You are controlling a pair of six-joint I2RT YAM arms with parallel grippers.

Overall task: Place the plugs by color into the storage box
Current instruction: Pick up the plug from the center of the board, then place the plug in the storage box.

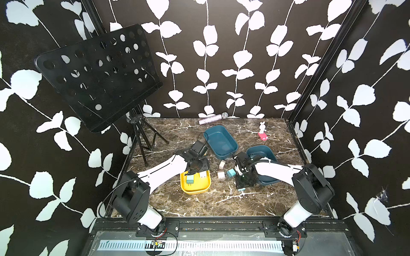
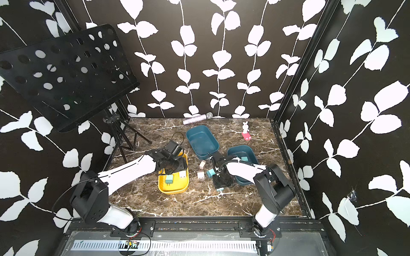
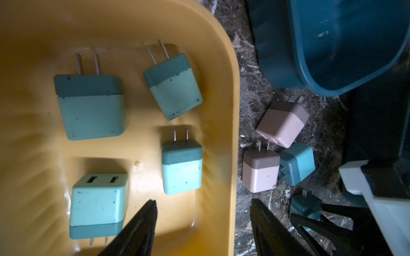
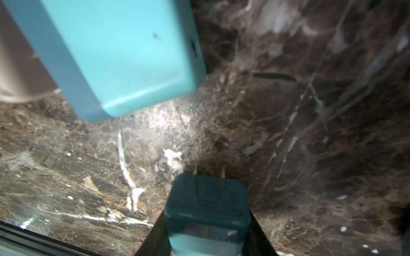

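The right gripper rises over the rim of the near teal box (image 2: 250,159) next. It then lowers inside and releases the matching plug, since a light blue plug already lies there.
Several mint green plugs (image 3: 93,106) lie in the yellow storage box (image 1: 195,189). My left gripper (image 3: 204,221) hangs open over that box's right rim, with nothing between its fingers (image 3: 144,221). On the marble between the boxes lie two pink-beige plugs (image 1: 221,175) (image 3: 281,124) and a light blue plug (image 1: 230,172) (image 4: 124,55). My right gripper (image 4: 206,232) is shut on another light blue plug (image 4: 206,199) (image 1: 241,189), low over the table with its prongs pointing away from the wrist. Two further light blue plugs (image 2: 244,158) lie in the near teal box (image 1: 261,153).
A second teal box (image 1: 220,140) stands behind the loose plugs. A red block with a white rabbit (image 1: 263,133) and a microphone (image 1: 213,118) lie near the back edge. A black music stand (image 1: 97,75) rises at the back left on a tripod (image 1: 144,141).
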